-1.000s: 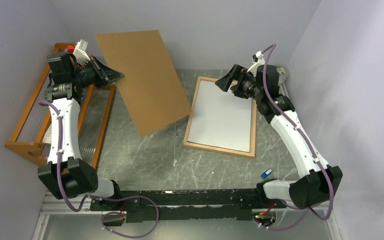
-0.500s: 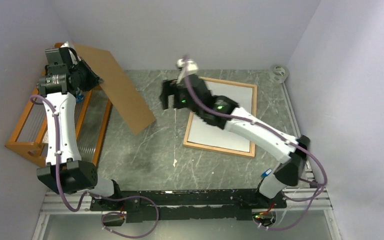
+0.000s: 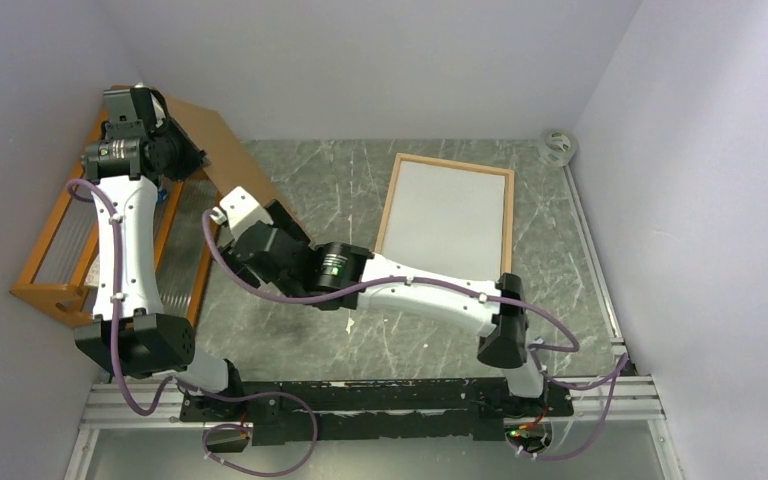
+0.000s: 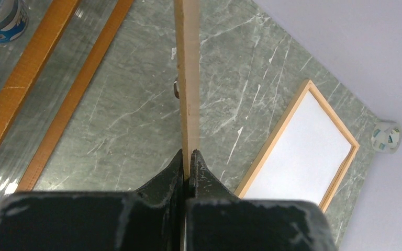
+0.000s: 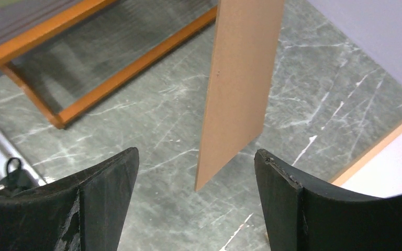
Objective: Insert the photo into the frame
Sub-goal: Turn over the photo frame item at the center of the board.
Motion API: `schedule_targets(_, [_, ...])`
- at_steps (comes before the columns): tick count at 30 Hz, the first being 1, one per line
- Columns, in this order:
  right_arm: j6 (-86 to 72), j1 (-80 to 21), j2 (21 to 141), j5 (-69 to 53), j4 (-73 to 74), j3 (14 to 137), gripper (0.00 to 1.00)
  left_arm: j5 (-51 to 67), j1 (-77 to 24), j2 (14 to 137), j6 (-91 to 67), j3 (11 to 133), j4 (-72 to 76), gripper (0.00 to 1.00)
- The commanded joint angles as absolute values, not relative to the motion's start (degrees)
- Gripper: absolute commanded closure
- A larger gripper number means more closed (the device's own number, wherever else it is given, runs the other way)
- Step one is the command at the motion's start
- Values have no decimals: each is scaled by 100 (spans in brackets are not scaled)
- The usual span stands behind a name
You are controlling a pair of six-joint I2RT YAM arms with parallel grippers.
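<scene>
The lower corner of the brown backing board hangs untouched beyond the open fingers of my right gripper. My right gripper should move down and slightly outward first, so that its fingers are on both sides of the board's edge before it closes.
The frame [image 3: 390,205] lies flat on the table at the right, light wood around a plain white-grey surface. It also shows in the left wrist view [image 4: 270,140] and the right wrist view [image 5: 377,149]. No print with people is in view. My left gripper [image 3: 175,150] is shut on the edge of the brown backing board [image 3: 225,150] and holds it tilted above the table; the left wrist view shows the jaws [image 4: 188,157] clamped on the board [image 4: 187,78], seen edge-on. My right gripper [image 3: 275,215] is open, and the board's lower corner [image 5: 241,89] hangs beyond its fingertips [image 5: 194,157] without touching them.
An orange wooden rack [image 3: 55,300] stands along the left wall, also seen in the right wrist view [image 5: 136,65]. A roll of tape [image 3: 558,147] sits at the back right corner. A blue-and-white container [image 4: 0,18] stands by the rack. My right arm stretches across the table's middle.
My right arm has swung from over the frame across to the left, to the board's lower corner. My left arm has drawn the board back toward the rack, turned more edge-on.
</scene>
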State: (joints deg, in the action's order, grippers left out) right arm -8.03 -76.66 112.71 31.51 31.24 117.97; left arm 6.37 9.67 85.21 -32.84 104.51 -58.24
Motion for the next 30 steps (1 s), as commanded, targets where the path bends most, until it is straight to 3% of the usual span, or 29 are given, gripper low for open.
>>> schedule_targets(1, [-419, -7681, 11707, 3752, 3771, 12595, 18, 606, 934, 8449, -3425, 10764, -5666, 97])
schedule_targets(8, [-179, -7716, 12494, 4244, 4137, 13227, 28, 644, 924, 8404, -3473, 10703, -5654, 97])
schedule_targets(12, [-150, -7708, 12708, 4417, 4163, 13297, 39, 670, 923, 8371, -3512, 10661, -5654, 97])
schedule_targets(15, [-122, -7707, 12750, 4536, 4096, 13290, 55, 673, 917, 8331, -3534, 10633, -5669, 97])
schedule_targets(21, [-44, -7667, 12709, 4832, 3957, 13245, 99, 800, 920, 8167, -3563, 10517, -5556, 97])
schedule_targets(22, [-44, -7653, 12668, 4866, 3943, 13201, 100, 872, 920, 8124, -3527, 10482, -5468, 97])
schedule_targets(25, [-46, -7588, 12360, 4922, 3688, 12795, 100, 1094, 917, 8041, -3437, 10433, -5267, 80])
schedule_targets(30, [222, -7456, 11452, 4759, 2592, 11522, 100, 1672, 916, 8023, -3351, 10504, -4977, 38])
